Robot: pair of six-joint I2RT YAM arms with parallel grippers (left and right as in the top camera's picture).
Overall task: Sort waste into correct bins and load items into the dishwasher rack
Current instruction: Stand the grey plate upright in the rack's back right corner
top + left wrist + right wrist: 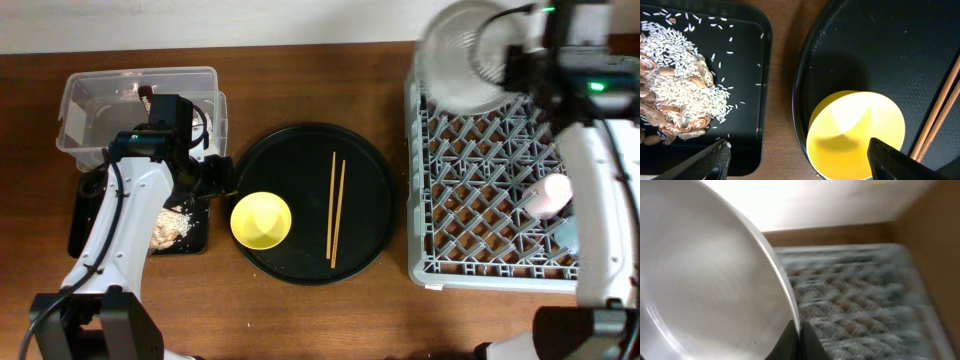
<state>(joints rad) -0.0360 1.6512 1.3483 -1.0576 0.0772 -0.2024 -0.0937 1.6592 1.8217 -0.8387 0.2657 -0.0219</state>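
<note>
The plate [468, 55] hangs above the rack, so I should move my right gripper to the right in the overhead view, then lower it and release the plate beyond the pink cup.
My right gripper [520, 66] is shut on the rim of the white plate [468, 55], holding it tilted over the far left corner of the grey dishwasher rack [480, 160]. In the right wrist view the fingertips pinch the plate [705, 275] edge above the rack [860, 305]. My left gripper [797, 162] stands open and empty, straddling the gap between the shallow black tray [747, 60] and the yellow bowl [855, 132]. The bowl [261, 220] and two chopsticks [337, 208] lie on the round black tray [310, 145].
Rice and brown food scraps [680, 95] lie in the shallow black tray. The clear tub [100, 100] stands behind it. A pink cup [552, 195] and a blue cup [568, 235] sit in the rack, partly hidden by my right arm.
</note>
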